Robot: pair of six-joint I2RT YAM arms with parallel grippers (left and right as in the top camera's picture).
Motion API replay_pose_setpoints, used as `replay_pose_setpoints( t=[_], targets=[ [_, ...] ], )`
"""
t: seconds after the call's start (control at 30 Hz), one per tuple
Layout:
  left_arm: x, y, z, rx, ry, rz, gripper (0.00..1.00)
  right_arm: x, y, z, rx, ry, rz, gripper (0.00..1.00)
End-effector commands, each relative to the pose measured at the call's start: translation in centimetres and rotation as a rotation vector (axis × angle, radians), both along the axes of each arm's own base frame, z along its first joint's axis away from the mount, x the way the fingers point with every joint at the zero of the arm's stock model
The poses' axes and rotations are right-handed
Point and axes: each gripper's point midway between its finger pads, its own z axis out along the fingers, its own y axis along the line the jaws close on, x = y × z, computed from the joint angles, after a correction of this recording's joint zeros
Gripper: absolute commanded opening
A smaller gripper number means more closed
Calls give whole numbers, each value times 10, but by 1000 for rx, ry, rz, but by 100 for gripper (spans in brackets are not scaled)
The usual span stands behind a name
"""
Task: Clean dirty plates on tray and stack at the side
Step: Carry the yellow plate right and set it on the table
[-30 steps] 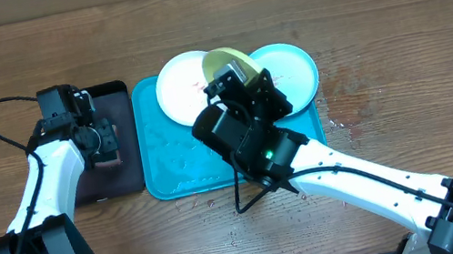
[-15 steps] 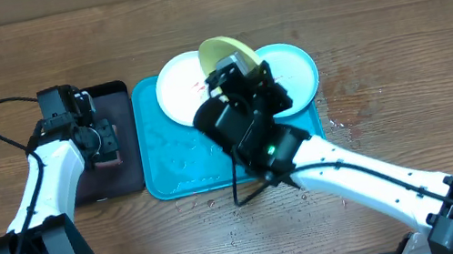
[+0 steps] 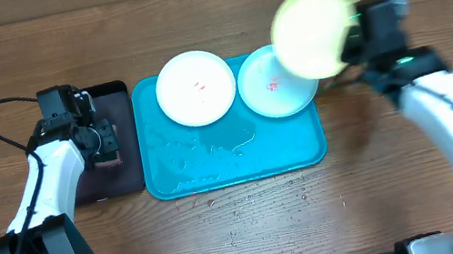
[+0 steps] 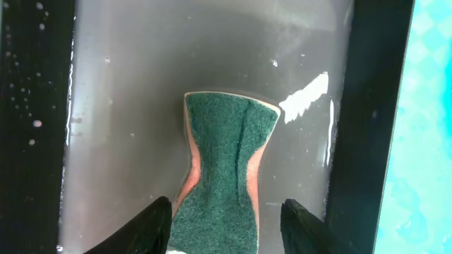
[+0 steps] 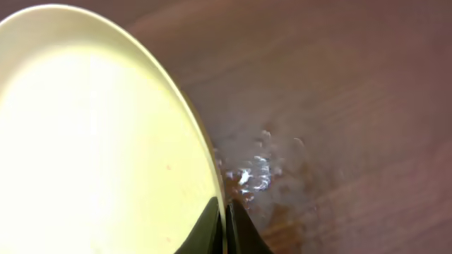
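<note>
I next need to lower my right gripper from the turquoise tray to the clear wood beside it and release the plate.
The yellow-green plate hangs tilted in the air over the tray's far right corner, and my right gripper is shut on its rim. In the right wrist view the two fingers pinch the edge of the plate at the gripper. The white plate and the light teal plate lie side by side on the turquoise tray, each with small red smears. My left gripper is over the black tray, its jaws around the near end of a green sponge.
The black tray left of the turquoise tray holds grey water, and its rim runs close beside my left fingers. A puddle lies on the turquoise tray. Wet reddish stains mark the wood to the right.
My right arm has swung from over the middle of the tray to its far right, carrying the yellow-green plate up and away. The teal plate still shows only in part, its far right edge hidden by the yellow-green plate. The left arm has not moved.
</note>
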Motion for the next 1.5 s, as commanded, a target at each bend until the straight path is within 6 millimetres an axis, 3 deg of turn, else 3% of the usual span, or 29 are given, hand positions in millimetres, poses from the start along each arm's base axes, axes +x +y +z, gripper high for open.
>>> replay_pose_setpoints(
  t=[0.0, 0.17, 0.3, 0.6, 0.77, 0.8, 0.83, 0.87, 0.9, 0.93, 1.03, 1.23, 1.47],
  targets=[
    [-1, -3, -4, -25, 6, 20, 51, -3, -29, -11, 318, 17, -80, 4],
    [-1, -3, -4, -25, 7, 19, 52, -17, -84, -46, 380, 84, -221, 4],
    [-1, -3, -4, -24, 6, 19, 52, -25, -104, -73, 392, 136, -286, 4],
    [-2, -3, -4, -24, 9, 19, 52, -36, -110, -127, 382, 273, -336, 4],
    [-2, -3, -4, -25, 10, 19, 52, -40, -110, -138, 382, 311, -344, 4],
    [-2, -3, -4, -25, 10, 19, 52, -41, -109, -138, 385, 314, -344, 9],
    [-2, -3, -4, -25, 9, 20, 52, -40, -108, -138, 392, 314, -340, 24],
    [-2, -3, -4, -25, 9, 20, 52, -39, -104, -138, 408, 312, -328, 48],
    [-2, -3, -4, -24, 8, 20, 52, -38, -102, -137, 422, 311, -318, 62],
    [-2, -3, -4, -24, 8, 19, 52, -37, -98, -137, 439, 309, -307, 67],
    [-2, -3, -4, -25, 10, 19, 52, -26, -75, -129, 510, 283, -139, 70],
    [-2, -4, -4, -29, 9, 18, 52, -6, -1, -104, 566, 194, 313, 69],
    [-3, -7, -4, -44, 12, 12, 53, -6, 40, -123, 315, 272, 407, 70]
  ],
)
